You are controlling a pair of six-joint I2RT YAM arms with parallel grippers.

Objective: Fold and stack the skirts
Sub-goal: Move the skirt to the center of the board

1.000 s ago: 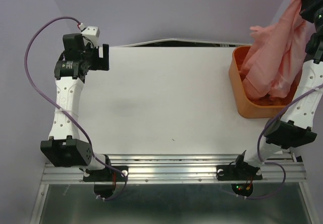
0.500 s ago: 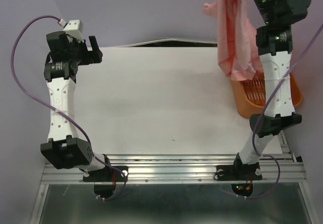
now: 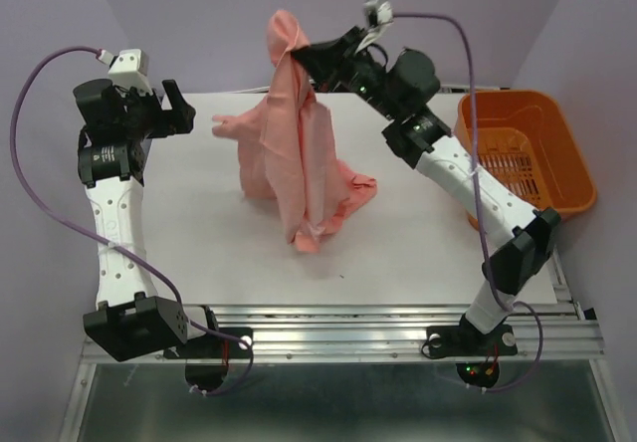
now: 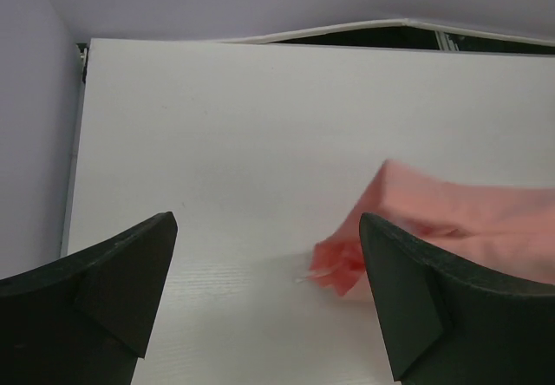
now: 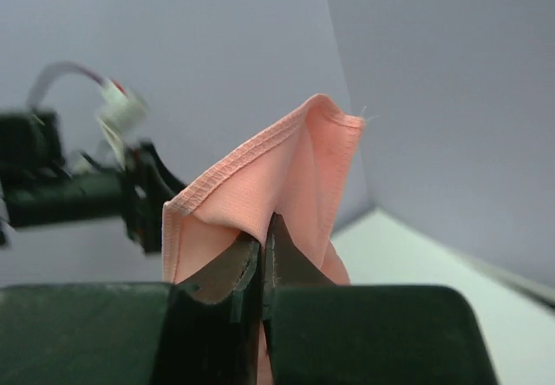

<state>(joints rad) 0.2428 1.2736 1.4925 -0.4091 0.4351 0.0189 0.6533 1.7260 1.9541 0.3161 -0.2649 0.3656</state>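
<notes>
The skirt (image 3: 299,153) hangs bunched from its upper edge. I will lower my right gripper back and toward the basket onto the bare tabletop and let go of the skirt.
A salmon-pink skirt (image 3: 299,153) hangs from my right gripper (image 3: 301,56), which is shut on its upper edge high above the table's middle. The skirt's lower part drapes onto the white table (image 3: 199,223). In the right wrist view the jaws pinch a stitched hem of the skirt (image 5: 286,168). My left gripper (image 3: 179,109) is open and empty at the far left of the table, facing the skirt. A corner of the skirt (image 4: 390,229) shows between its fingers (image 4: 113,281) in the left wrist view, apart from them.
An orange plastic basket (image 3: 523,153) stands at the table's right edge; it looks empty. The right arm stretches diagonally from its base to the table's far middle. Purple walls close in behind and at the sides.
My right gripper has swung left from above the basket to above the table's middle, carrying the skirt out; the skirt's lower part now rests on the table. The left arm has shifted slightly.
</notes>
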